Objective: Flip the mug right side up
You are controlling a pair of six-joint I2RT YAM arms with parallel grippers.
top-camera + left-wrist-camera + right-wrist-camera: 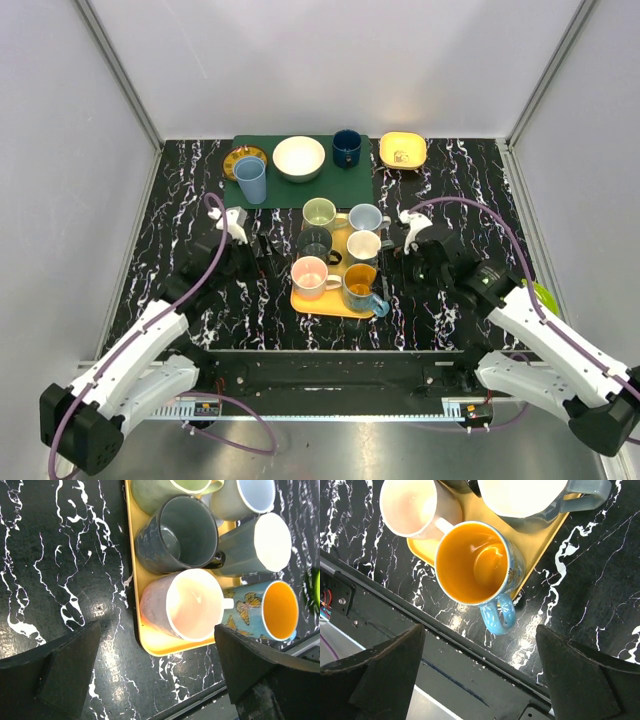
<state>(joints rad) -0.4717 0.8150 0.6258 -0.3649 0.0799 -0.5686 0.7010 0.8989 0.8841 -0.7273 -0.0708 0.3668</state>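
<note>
The butterfly mug's blue handle [379,306] [499,615] is below the robot's right gripper and sticks out clear of the other mugs, so the gripper should go left in the top view and down onto it.
A yellow tray [335,303] holds several mugs, every one showing its open mouth upward: pale green [318,212], light blue [365,217], dark grey [314,243], grey with a white inside [363,246], pink [309,276] and a blue butterfly mug [360,285] with an orange inside. My left gripper [243,243] hovers open just left of the tray, with the pink mug [192,610] between and beyond its fingers [65,672]. On the tray's right side my right gripper [397,245] is open above the butterfly mug [472,562]. Neither holds anything.
A green mat [355,185] at the back carries a white bowl [299,158], a navy mug [347,148], a blue cup [250,180] and a small plate [244,157]. A yellow bowl [403,151] sits beside it. A green object [545,295] lies at the right wall.
</note>
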